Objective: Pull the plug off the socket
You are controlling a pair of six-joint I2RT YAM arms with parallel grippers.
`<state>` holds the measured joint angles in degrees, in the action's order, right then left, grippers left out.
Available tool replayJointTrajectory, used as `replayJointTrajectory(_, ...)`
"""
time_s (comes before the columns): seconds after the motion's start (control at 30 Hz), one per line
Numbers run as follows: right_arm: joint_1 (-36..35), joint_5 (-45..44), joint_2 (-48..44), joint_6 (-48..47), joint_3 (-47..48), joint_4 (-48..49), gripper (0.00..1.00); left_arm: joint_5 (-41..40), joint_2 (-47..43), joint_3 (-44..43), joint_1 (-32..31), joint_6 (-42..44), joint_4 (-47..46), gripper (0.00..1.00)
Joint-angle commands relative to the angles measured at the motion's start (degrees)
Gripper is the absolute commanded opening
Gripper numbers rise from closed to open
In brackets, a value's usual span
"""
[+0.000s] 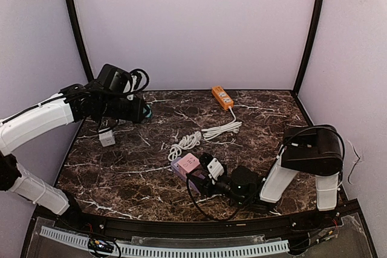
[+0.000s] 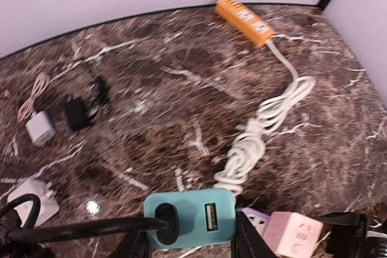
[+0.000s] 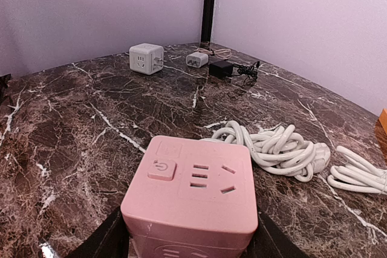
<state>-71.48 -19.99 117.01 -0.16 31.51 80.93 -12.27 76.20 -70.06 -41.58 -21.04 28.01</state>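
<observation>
The left gripper lowers the teal plug (image 1: 147, 112) onto bare marble beside the white cube socket next and releases it, since the pink cube socket's outlet is already empty.
The pink cube socket (image 3: 190, 200) sits on a purple power strip between my right gripper's (image 3: 190, 237) fingers, which are shut on its sides. It also shows in the top view (image 1: 187, 162), near the front centre. Its top outlet is empty. My left gripper (image 2: 192, 237) is shut on a teal plug (image 2: 190, 217) with a USB port and a black cable running off to the left. In the top view the left gripper (image 1: 143, 112) holds the plug (image 1: 147, 112) in the air at the left rear, well apart from the socket.
An orange power strip (image 1: 222, 96) lies at the back, its white cable coiled (image 1: 193, 140) mid-table. A white cube socket (image 1: 107, 138) stands at the left. A small white charger (image 2: 39, 128) and a black adapter (image 2: 77, 113) lie by it.
</observation>
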Motion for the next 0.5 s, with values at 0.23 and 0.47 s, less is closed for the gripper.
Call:
replayJointTrajectory(0.23,0.65,-1.11,0.93,0.16,-0.59,-2.43,0.23,0.91,6.37,4.63,13.73,-0.27,16.26,0.01)
replayJointTrajectory(0.47,0.65,-1.46,0.72,0.16,-0.68,-2.35,0.23,2.22,17.68,1.89,14.99,2.85,15.80,0.02)
